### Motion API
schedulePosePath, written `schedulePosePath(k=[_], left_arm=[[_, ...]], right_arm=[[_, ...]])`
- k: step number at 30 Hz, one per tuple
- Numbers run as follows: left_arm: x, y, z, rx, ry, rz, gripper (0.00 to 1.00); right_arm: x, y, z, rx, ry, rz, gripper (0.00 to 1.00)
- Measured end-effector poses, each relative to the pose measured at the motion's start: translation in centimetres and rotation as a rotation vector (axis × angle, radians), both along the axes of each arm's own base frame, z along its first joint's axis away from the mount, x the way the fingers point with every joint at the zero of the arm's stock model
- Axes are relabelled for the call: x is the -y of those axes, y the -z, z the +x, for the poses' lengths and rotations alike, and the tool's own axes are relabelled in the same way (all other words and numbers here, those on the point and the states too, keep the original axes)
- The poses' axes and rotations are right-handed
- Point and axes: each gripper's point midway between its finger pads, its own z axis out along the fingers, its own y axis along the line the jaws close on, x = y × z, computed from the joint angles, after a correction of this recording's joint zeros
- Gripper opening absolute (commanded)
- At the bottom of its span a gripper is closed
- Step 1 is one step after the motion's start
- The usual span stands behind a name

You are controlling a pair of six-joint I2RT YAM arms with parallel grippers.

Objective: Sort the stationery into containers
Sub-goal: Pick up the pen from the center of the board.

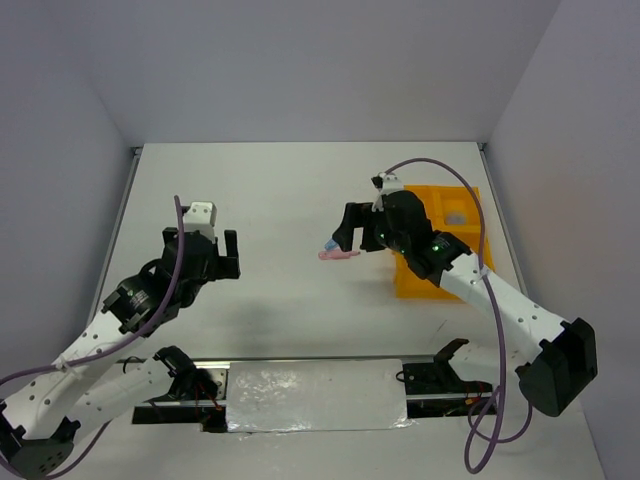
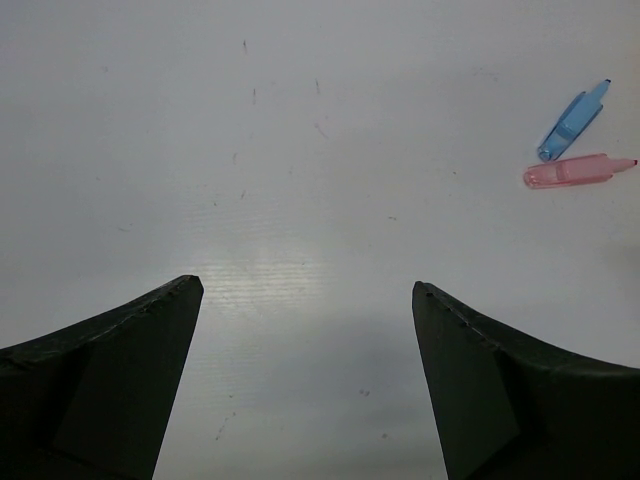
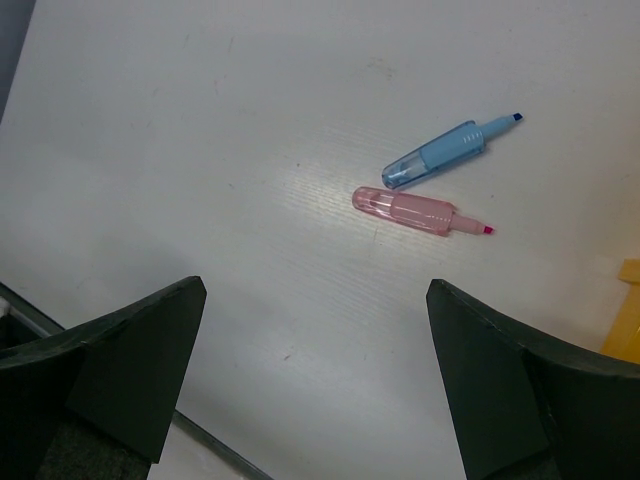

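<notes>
The pink piece's end is below, so my left gripper will next move right in the top view to the pink piece's rounded end, turn along the pink piece and go down.
A pink highlighter pen (image 1: 340, 255) and a blue one (image 1: 329, 245) lie side by side on the white table, just left of the yellow-orange tray (image 1: 470, 196). My right arm covers much of the tray. My right gripper (image 1: 355, 222) hovers above the two pieces, open and empty. In the right wrist view the blue piece (image 3: 447, 152) and the pink piece (image 3: 415, 210) lie ahead of the gripper (image 3: 315, 290). My left gripper (image 1: 202, 238) is open and empty over bare table at the left. Its view (image 2: 305, 290) shows the blue (image 2: 573, 120) and pink (image 2: 578, 171) pieces far to the upper right.
A small greyish item (image 1: 457, 215) lies in the tray's far right compartment. A corner of the tray (image 3: 628, 310) shows at the right of the right wrist view. A white sheet (image 1: 315, 395) lies between the arm bases. Walls enclose the table on three sides.
</notes>
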Motion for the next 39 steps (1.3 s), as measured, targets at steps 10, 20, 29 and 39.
schedulePosePath(k=[10,20,29,39], left_arm=[[0.2,-0.4,-0.8,0.023,0.034,-0.036,0.99],[3.1,2.6,0.1,-0.102,0.136,0.0,1.0],[8.1,6.4,0.4,-0.277,0.251,-0.092,0.99],[21.3,7.7,7.9,-0.327,0.571,-0.208,0.96]], right_arm=[[-4.6,-1.8,-3.7,0.024,-0.047,0.134,1.0],[-7.8,1.0,-4.4,-0.031,0.029,-0.045,1.0],[-2.5,2.8,-3.7,-0.055,0.209,-0.205,1.0],[7.2,-8.1,-10.8,0.148,0.219,0.184,1.0]])
